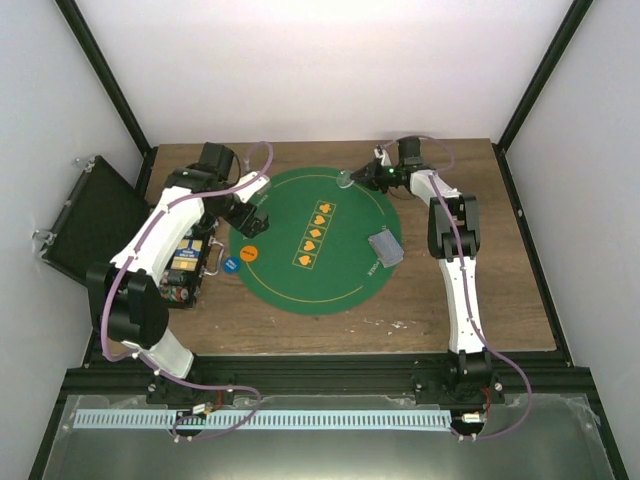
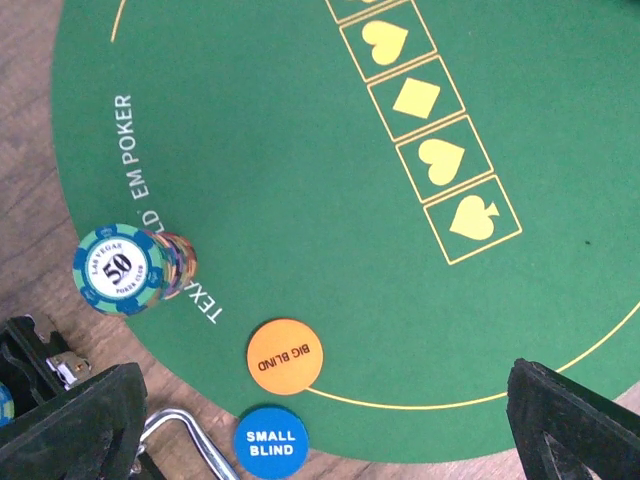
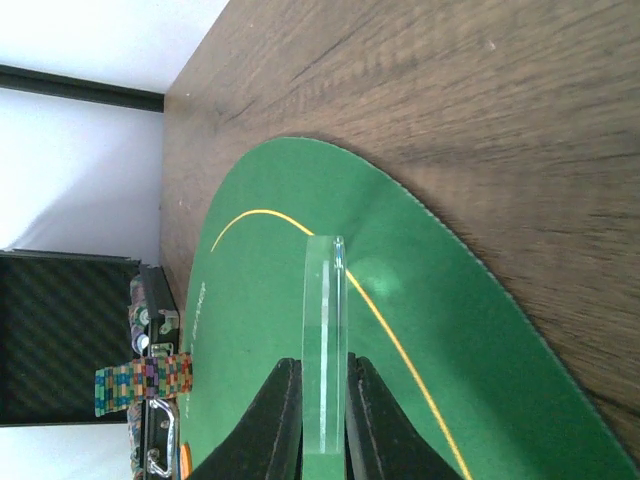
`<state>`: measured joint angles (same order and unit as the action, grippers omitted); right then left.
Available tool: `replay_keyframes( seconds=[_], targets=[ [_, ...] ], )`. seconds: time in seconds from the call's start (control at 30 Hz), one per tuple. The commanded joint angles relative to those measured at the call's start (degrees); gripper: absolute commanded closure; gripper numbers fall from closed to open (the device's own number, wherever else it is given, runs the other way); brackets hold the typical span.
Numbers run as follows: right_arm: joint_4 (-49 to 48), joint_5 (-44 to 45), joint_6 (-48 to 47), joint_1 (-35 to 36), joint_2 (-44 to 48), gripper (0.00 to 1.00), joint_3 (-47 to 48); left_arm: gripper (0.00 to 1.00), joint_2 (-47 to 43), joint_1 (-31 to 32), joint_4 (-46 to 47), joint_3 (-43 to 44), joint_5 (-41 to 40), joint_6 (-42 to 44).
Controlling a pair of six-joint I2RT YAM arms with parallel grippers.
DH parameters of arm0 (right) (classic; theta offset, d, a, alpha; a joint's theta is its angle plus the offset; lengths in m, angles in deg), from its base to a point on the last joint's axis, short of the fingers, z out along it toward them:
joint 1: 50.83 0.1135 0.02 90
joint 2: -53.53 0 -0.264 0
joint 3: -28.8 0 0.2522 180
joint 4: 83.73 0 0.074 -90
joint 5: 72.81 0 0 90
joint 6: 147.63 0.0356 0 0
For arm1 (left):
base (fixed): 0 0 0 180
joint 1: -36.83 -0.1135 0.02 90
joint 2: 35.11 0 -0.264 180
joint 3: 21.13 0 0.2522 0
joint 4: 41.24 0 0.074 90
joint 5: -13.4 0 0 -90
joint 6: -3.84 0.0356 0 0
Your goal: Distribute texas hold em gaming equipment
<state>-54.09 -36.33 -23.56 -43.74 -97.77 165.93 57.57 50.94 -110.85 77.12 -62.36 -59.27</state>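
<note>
I will move my left gripper down and back next and close it on the disc's sides, because the blue "small blind" disc (image 1: 232,265) (image 2: 271,444) hangs off the mat's edge below and back.
My right gripper (image 3: 325,372) is shut on the clear disc (image 3: 325,330), holding it flat just above the far rim of the green felt mat (image 3: 260,330). In the top view the disc (image 1: 346,180) sits at the mat's far edge. A grey-blue-backed card stack (image 1: 385,248) lies on the mat's right side. The orange "big blind" disc (image 2: 285,356) lies on the mat's left edge, and the blue "small blind" disc (image 2: 271,444) overlaps the rim beside it. My left gripper (image 2: 325,420) is open and empty above them.
A stack of poker chips topped by a "50" chip (image 2: 118,270) stands on the mat's left side. The open black case (image 1: 90,215) with its chip tray (image 1: 185,265) sits at the left. The mat's centre carries orange suit marks (image 1: 315,235).
</note>
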Motion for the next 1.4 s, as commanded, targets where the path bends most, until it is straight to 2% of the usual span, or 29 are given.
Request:
replay_keyframes(
  seconds=[0.0,0.1,0.2,0.37,0.5,0.6,0.77,0.93,1.1,1.23,1.37],
  targets=[
    [-1.2,-1.4,3.3,1.3,0.2,0.99,1.6,0.00,-0.6,-0.6,-0.8,-1.4,0.3,1.0],
    [-1.2,-1.3,4.0,1.7,-1.0,0.97,1.8,0.00,-0.3,-0.8,-1.2,-2.2,-0.1,1.5],
    [2.1,-1.3,2.6,2.2,-2.0,0.88,3.6,0.00,-0.4,-0.9,-2.0,-3.2,-0.7,2.3],
    [7.6,2.7,-2.6,2.6,-0.2,0.61,4.2,0.01,-0.7,-1.0,-4.0,-5.6,0.0,3.5],
    [13.3,10.2,-8.4,2.6,3.1,0.52,5.6,0.02,-0.7,-1.2,-4.9,-7.2,-0.4,3.9],
    [16.2,16.8,-12.2,2.6,7.0,0.41,5.8,0.02,-0.8,-1.7,-5.7,-8.6,-0.2,5.1],
    [20.6,24.5,-20.2,3.2,16.4,0.30,2.7,0.03,0.5,-2.4,-5.6,-11.7,-1.0,5.6],
    [18.0,25.7,-24.4,3.8,28.7,0.25,-10.7,0.13,1.5,-2.4,-1.0,-15.3,-2.3,5.4],
    [15.0,26.7,-25.8,3.9,39.1,0.24,-21.8,0.15,4.3,-2.7,3.4,-17.1,-5.8,6.5],
    [14.2,27.7,-26.8,3.9,43.6,0.23,-26.6,0.19,7.3,-4.0,3.5,-15.7,-5.1,7.5],
    [14.9,28.7,-28.1,3.9,45.7,0.23,-29.1,0.18,9.2,-7.3,3.9,-14.9,-4.3,11.0]
  ],
)
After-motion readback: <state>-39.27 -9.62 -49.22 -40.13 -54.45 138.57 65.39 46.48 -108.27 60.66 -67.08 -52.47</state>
